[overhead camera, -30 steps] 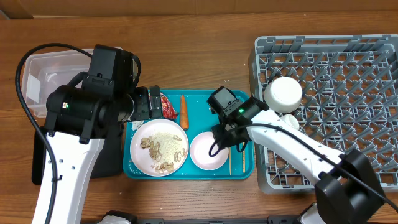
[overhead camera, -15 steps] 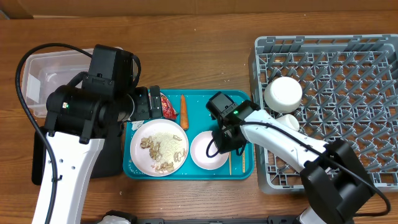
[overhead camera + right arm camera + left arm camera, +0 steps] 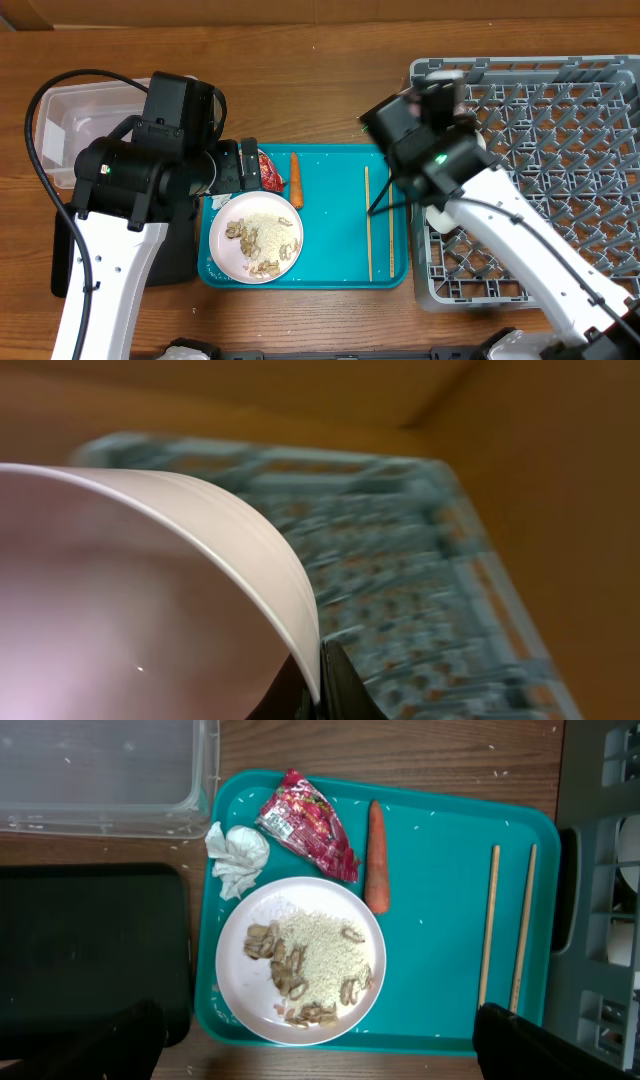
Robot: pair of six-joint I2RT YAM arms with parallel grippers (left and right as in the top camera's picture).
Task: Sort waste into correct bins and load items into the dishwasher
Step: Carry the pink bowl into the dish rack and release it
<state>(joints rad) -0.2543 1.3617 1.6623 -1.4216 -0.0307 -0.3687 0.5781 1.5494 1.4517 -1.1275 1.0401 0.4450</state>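
My right gripper carries the bowl (image 3: 120, 610) to the empty rack slots below the gripper and to its right in the overhead view next, then lowers and releases it.
In the right wrist view my right gripper (image 3: 318, 685) is shut on the rim of a pale pink bowl (image 3: 120, 610), held in the air with the grey dishwasher rack (image 3: 400, 560) blurred behind it. In the overhead view that arm (image 3: 440, 160) hangs over the rack's (image 3: 560, 150) left edge, and the bowl is hidden under it. My left gripper (image 3: 320, 1055) stands open above the white plate (image 3: 232, 970) of rice and beige scraps. Beside the plate lie a red wrapper (image 3: 308, 823), a white tissue (image 3: 237, 858) and a carrot (image 3: 376, 855).
The plate and waste rest on a teal tray (image 3: 440, 920) along with two wooden chopsticks (image 3: 488, 925). The clear tub (image 3: 100, 770) sits at the back left and the black tray (image 3: 90, 950) in front of it. A white dish (image 3: 437, 215) shows in the rack.
My right gripper closed on the bowl's rim, lifted it off the teal tray and swung it back and right toward the rack. The left arm has not moved.
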